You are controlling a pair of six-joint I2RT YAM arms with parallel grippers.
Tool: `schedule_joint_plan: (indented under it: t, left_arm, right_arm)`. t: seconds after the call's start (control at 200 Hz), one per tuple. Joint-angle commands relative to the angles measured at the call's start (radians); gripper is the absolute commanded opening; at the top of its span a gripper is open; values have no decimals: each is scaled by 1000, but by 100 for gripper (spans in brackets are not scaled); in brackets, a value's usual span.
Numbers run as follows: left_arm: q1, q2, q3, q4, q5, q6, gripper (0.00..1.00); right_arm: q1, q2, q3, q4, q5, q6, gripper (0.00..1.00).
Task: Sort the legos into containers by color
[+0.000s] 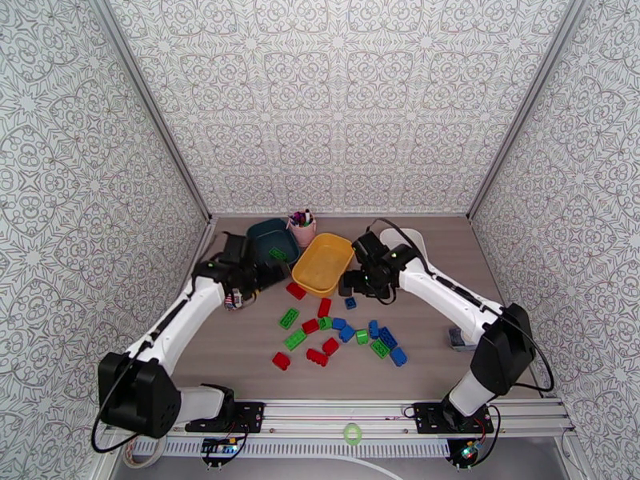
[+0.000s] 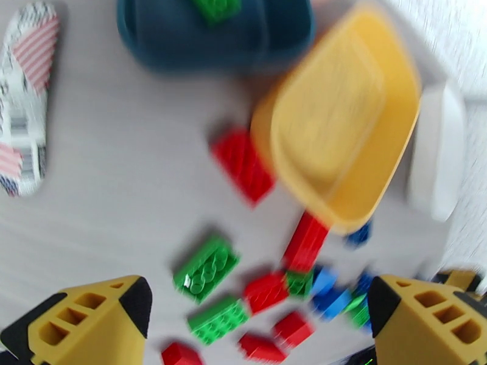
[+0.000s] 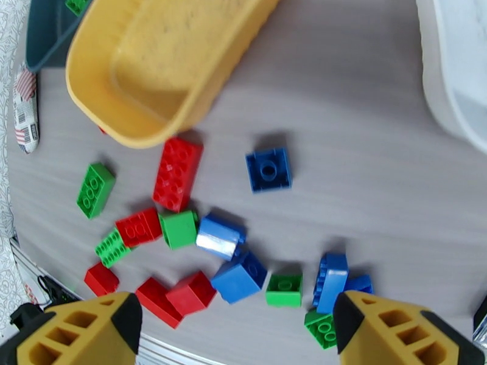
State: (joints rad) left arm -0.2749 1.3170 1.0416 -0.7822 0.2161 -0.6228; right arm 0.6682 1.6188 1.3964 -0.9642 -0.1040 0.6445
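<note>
Next I need to draw my left gripper back and down onto the table's green brick nearest the teal tray [image 1: 262, 232], since bare tabletop around it leaves both fingertips room.
Red, green and blue legos [image 1: 336, 334] lie scattered on the table's middle. My left gripper [image 1: 266, 274] hovers by the dark teal tray [image 1: 262, 232], which holds a green brick [image 1: 278, 254]. In the left wrist view the left gripper [image 2: 259, 326] is open with nothing between its yellow fingers [image 2: 91, 323], above green and red bricks [image 2: 207, 269]. My right gripper [image 1: 350, 283] stands at the yellow tray's [image 1: 322, 266] near right corner. It is open [image 3: 237, 336], empty, over a blue brick [image 3: 268, 170] and a red brick [image 3: 177, 173]. The white tray [image 1: 419, 240] sits behind the right arm.
A pink cup of pens [image 1: 302, 228] stands behind the teal and yellow trays. A small striped red-white object [image 1: 234, 300] lies under the left arm. Patterned walls close in the table on three sides. A small dark box lies at the right, by the right arm.
</note>
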Motion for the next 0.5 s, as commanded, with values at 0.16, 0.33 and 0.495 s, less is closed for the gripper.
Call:
schedule_joint_plan:
  t: [0.16, 0.33, 0.495]
  left_arm:
    - [-187, -3, -160, -44, -90, 64, 89]
    - [-202, 68, -200, -17, -111, 97, 87]
    - [-200, 150, -175, -9, -112, 167, 83]
  right_arm:
    - [47, -112, -174, 74, -47, 69, 84]
    - [76, -147, -236, 87, -50, 99, 82]
    - [114, -145, -243, 115, -73, 116, 81]
